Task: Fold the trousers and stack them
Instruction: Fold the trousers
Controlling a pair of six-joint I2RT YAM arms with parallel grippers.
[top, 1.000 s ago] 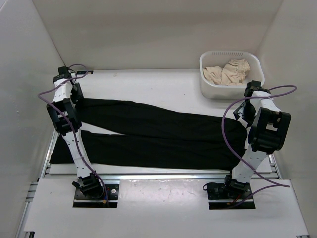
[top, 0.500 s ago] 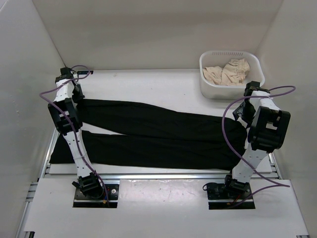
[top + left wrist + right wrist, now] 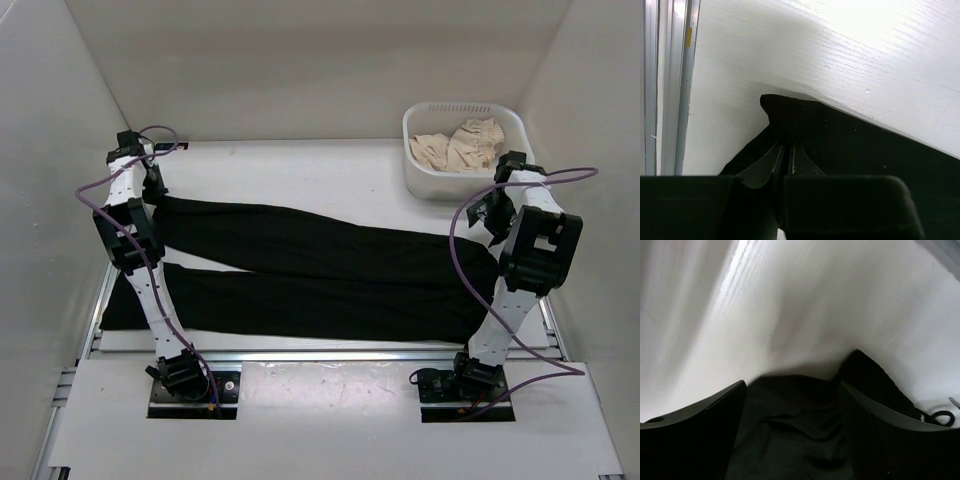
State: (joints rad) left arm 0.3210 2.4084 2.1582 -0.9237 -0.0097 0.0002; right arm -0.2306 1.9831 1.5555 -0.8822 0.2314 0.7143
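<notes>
My left gripper carries the pinched far leg back onto the near leg's end (image 3: 128,306) next and releases it, because the legs lie apart.
The black trousers (image 3: 320,270) lie spread across the table, legs running left, waist at the right. My left gripper (image 3: 155,193) is at the far leg's end on the left; in the left wrist view its jaws (image 3: 787,150) are shut on a pinch of the black fabric (image 3: 790,112). My right gripper (image 3: 490,228) is over the waist at the right. In the right wrist view its fingers (image 3: 715,410) are wide apart over the bunched black waist fabric (image 3: 795,425), not closed on it.
A white basket (image 3: 425,170) holding beige cloth (image 3: 460,145) stands at the back right, just behind the right arm. White walls enclose the table on the left, back and right. A metal rail (image 3: 300,353) runs along the near edge.
The right arm's wrist has shifted slightly up and back over the waist. The left wrist has wavered slightly at the leg end. The trousers lie as before.
</notes>
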